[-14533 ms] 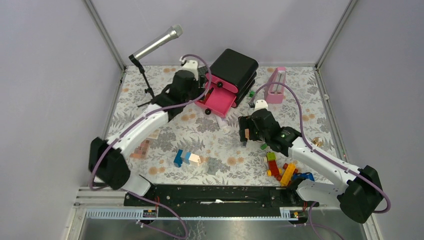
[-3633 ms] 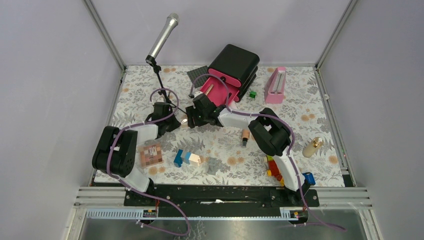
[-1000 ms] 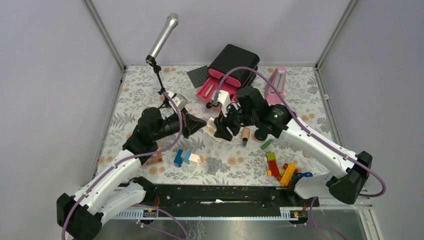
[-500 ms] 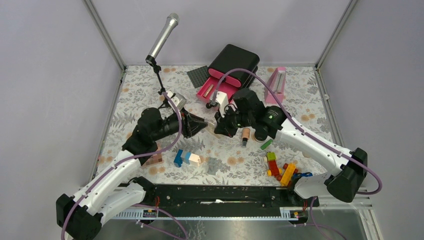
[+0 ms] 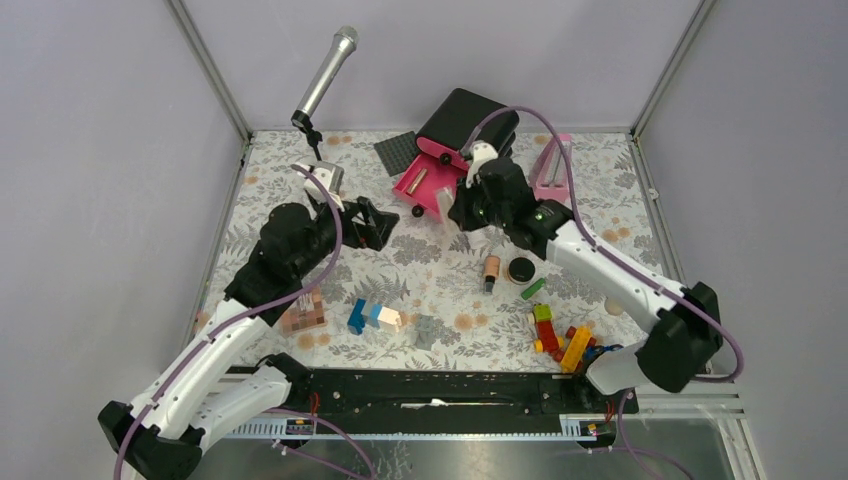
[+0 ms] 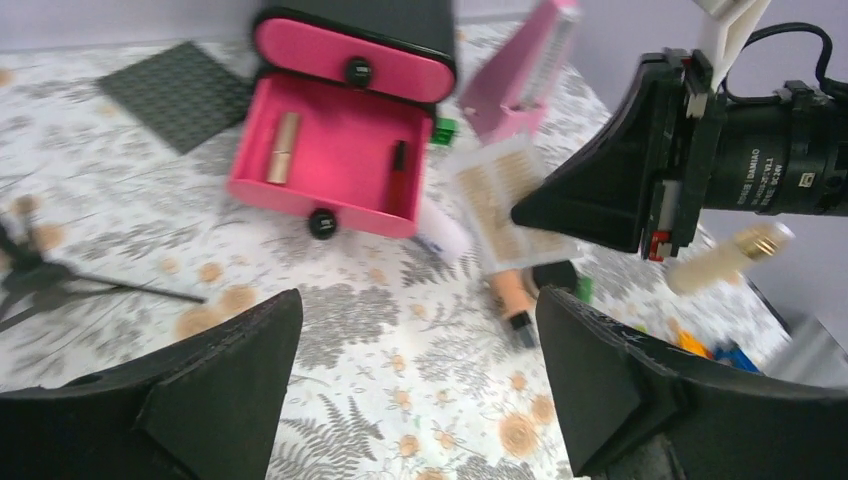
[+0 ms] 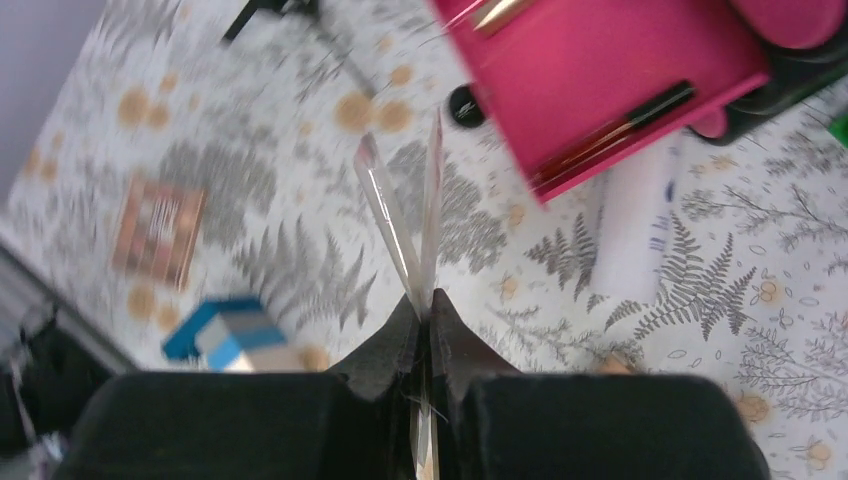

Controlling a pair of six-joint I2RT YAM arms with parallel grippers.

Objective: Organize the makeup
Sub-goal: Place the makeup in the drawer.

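My right gripper moves outward, turns, lowers and releases the packet next. The drawer's bare bottom between lipstick (image 6: 282,147) and black-capped tube lies outward of and below this gripper.
My right gripper (image 5: 458,210) is shut on a thin clear packet of beige strips (image 6: 510,205), seen edge-on in the right wrist view (image 7: 415,225), held above the mat just in front of the open pink drawer (image 5: 432,190). The drawer holds a rose-gold lipstick (image 6: 282,147) and a black-capped red tube (image 7: 610,125). My left gripper (image 6: 418,310) stands open and empty to the left, apart from the packet. A white tube (image 7: 635,225) lies by the drawer. The peach bottle (image 5: 491,271) and black compact (image 5: 520,269) lie mid-mat. The brown palette (image 5: 302,315) lies left.
The black organizer (image 5: 465,125) stands behind the drawer, with a dark baseplate (image 5: 398,152) and a microphone on a stand (image 5: 322,75) to its left. A pink metronome (image 5: 552,170) is at the back right. Coloured bricks (image 5: 560,335) and blue bricks (image 5: 370,316) lie near the front.
The left gripper opened, let go of the packet and drew back left. The right gripper shut on the packet and carried it back toward the pink drawer.
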